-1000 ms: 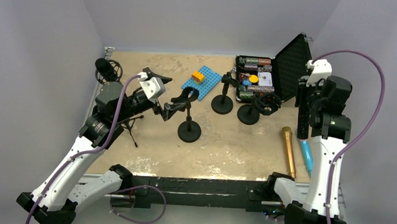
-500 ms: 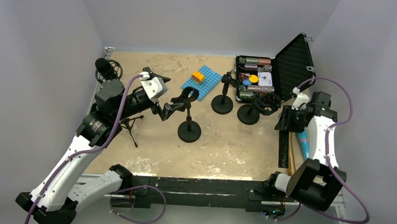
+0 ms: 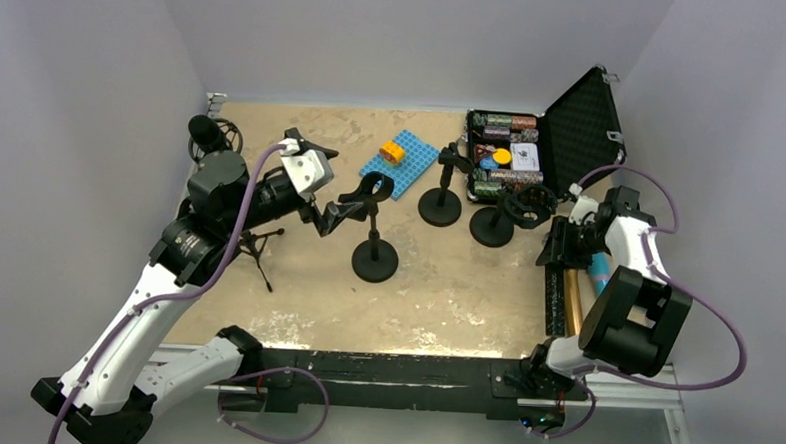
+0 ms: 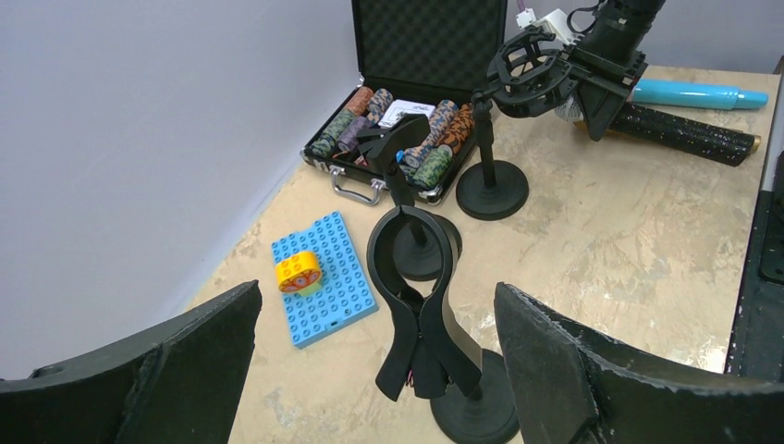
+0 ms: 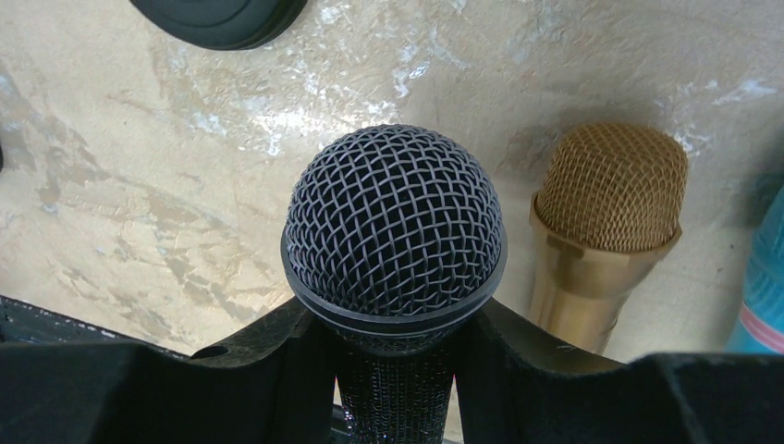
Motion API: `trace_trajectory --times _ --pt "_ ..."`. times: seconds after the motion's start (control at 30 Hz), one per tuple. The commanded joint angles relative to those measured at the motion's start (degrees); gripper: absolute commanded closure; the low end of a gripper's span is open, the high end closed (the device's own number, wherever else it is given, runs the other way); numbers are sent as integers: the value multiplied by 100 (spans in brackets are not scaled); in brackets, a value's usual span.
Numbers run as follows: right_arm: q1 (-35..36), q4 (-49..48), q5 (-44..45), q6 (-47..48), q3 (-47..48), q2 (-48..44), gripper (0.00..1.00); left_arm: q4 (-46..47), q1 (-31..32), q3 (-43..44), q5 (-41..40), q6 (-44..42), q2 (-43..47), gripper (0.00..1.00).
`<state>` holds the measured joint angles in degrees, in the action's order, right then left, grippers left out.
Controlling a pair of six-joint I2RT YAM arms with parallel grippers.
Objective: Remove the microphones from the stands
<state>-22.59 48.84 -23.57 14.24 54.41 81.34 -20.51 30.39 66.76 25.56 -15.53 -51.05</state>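
Next, my right gripper lowers a little and releases the black microphone (image 3: 555, 299) on the bare table beside the gold one, because that part of the table lies clear for it.
My right gripper (image 5: 395, 324) is shut on the black microphone (image 5: 395, 222) just below its mesh head. From above, the black microphone (image 3: 555, 299) lies low along the table's right side, next to the gold one. The stand (image 3: 375, 251) in the middle has an empty clip (image 4: 416, 277). My left gripper (image 3: 349, 185) is open, and its fingers (image 4: 573, 370) sit either side of that clip without touching it.
A gold microphone (image 5: 610, 203) and a blue one (image 3: 599, 271) lie beside the held one. Two more stands (image 3: 440, 204) (image 3: 492, 224), an open chip case (image 3: 517, 152), a blue brick plate (image 3: 400, 162) and a tripod microphone (image 3: 208, 134) stand further back.
The right arm has swung down from holding the black microphone upright and high. It now holds it low beside the gold one. The left arm has hardly moved.
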Motion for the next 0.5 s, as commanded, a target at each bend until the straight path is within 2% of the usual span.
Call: trace_trajectory --times 0.0,0.17,0.47 --pt "-28 -354 -60 146 -5 204 90 3 -30 333 59 30 -106 0" --pt "-27 -436 -82 135 -44 309 87 -248 -27 544 222 2 -244 1" --pt "-27 -401 -8 85 -7 492 63 -368 -31 662 217 -111 -343 1"
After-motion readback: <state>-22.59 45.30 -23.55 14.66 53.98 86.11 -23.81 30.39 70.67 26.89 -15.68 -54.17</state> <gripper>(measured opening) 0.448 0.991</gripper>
